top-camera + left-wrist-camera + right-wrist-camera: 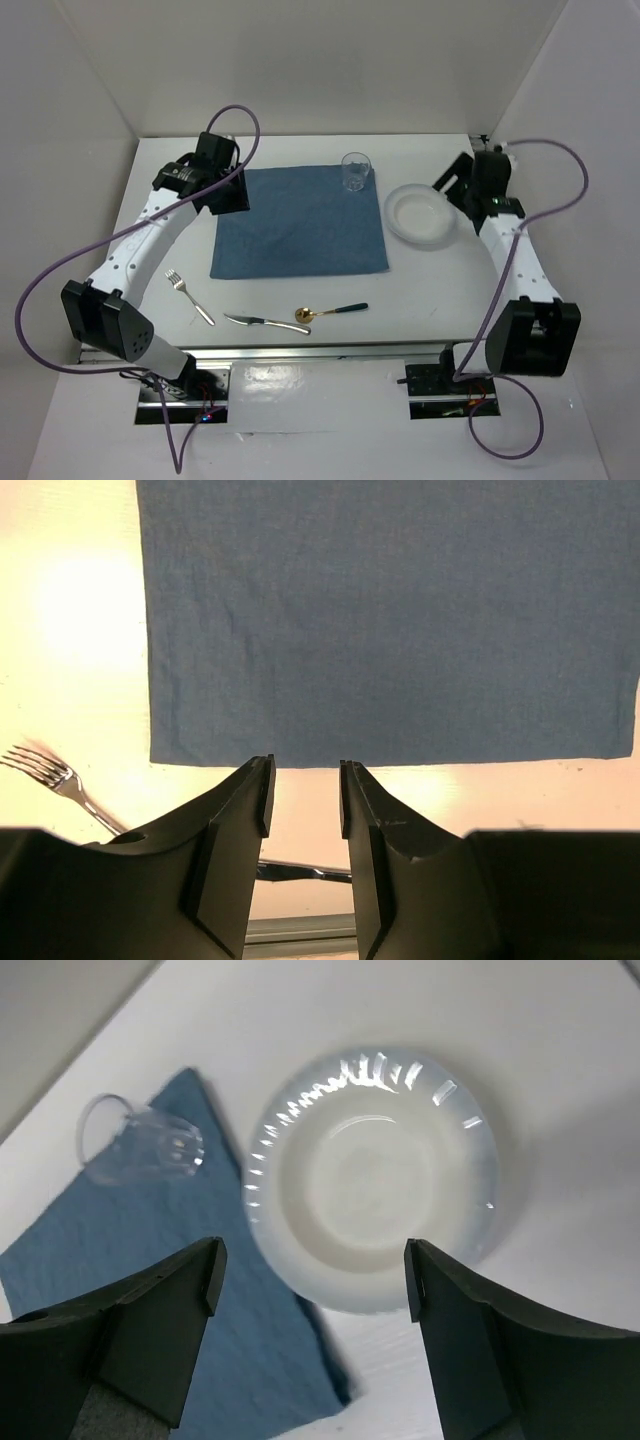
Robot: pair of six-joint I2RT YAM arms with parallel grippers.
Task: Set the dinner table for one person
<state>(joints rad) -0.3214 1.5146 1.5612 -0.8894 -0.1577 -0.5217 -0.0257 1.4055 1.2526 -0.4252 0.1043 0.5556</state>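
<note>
The plate's near rim away from the mat (446,233) is below and farther back, so my right gripper should move down and back to it next and close there, clear of the glass (356,172).
The white dinner table (300,300) holds a blue rectangular placemat (300,225) in its middle. A clear glass (356,172) stands on the mat's far right corner. A white plate (422,213) lies just right of the mat. A fork (188,296), a knife (265,322) and a gold spoon with a dark handle (330,312) lie near the front edge. My left gripper (228,192) hovers over the mat's far left corner, slightly open and empty (305,780). My right gripper (452,185) hovers by the plate's far right, wide open and empty (315,1265).
The left wrist view shows the placemat (390,620), the fork (55,778) and part of the knife (300,872). The right wrist view shows the plate (372,1175), the glass (140,1142) and the mat's corner (150,1290). White walls enclose the table; a metal rail (300,350) runs along the front.
</note>
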